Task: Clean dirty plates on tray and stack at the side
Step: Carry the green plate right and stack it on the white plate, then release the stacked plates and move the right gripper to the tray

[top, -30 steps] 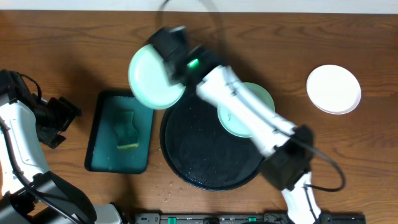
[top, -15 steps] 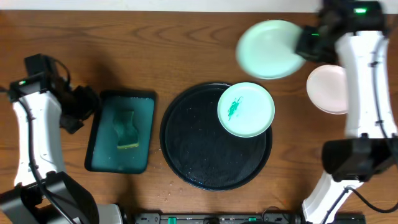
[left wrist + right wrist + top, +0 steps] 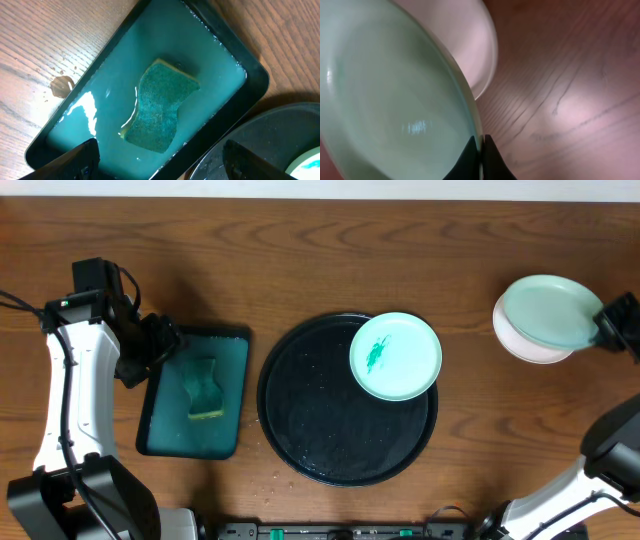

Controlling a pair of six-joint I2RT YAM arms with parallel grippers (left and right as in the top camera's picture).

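Observation:
My right gripper will move down and slightly back to center the clean mint plate, which hangs tilted and off-center, on the white plate [image 3: 525, 345] [image 3: 470, 45] and release the mint plate's rim.
My right gripper [image 3: 605, 326] [image 3: 480, 157] is shut on the rim of a clean pale mint plate [image 3: 548, 310] [image 3: 390, 100] and holds it tilted just over the white plate [image 3: 525, 345] [image 3: 470, 45] at the table's right side. A second mint plate [image 3: 395, 356] with a green scribble smear lies on the black round tray [image 3: 300, 420] at its upper right; its edge shows in the left wrist view [image 3: 307, 167]. My left gripper [image 3: 160, 340] [image 3: 160, 160] is open and empty, hovering over the teal tray.
A rectangular teal tray [image 3: 160, 420] [image 3: 220, 45] filled with soapy water holds a green sponge [image 3: 205, 388] [image 3: 160, 112], left of the black tray [image 3: 270, 145]. Water drops [image 3: 61, 86] lie on the wood beside it.
My right arm has swung the clean mint plate from the left across to the right and lowered it over the white plate. My left gripper has moved right, over the teal tray's edge.

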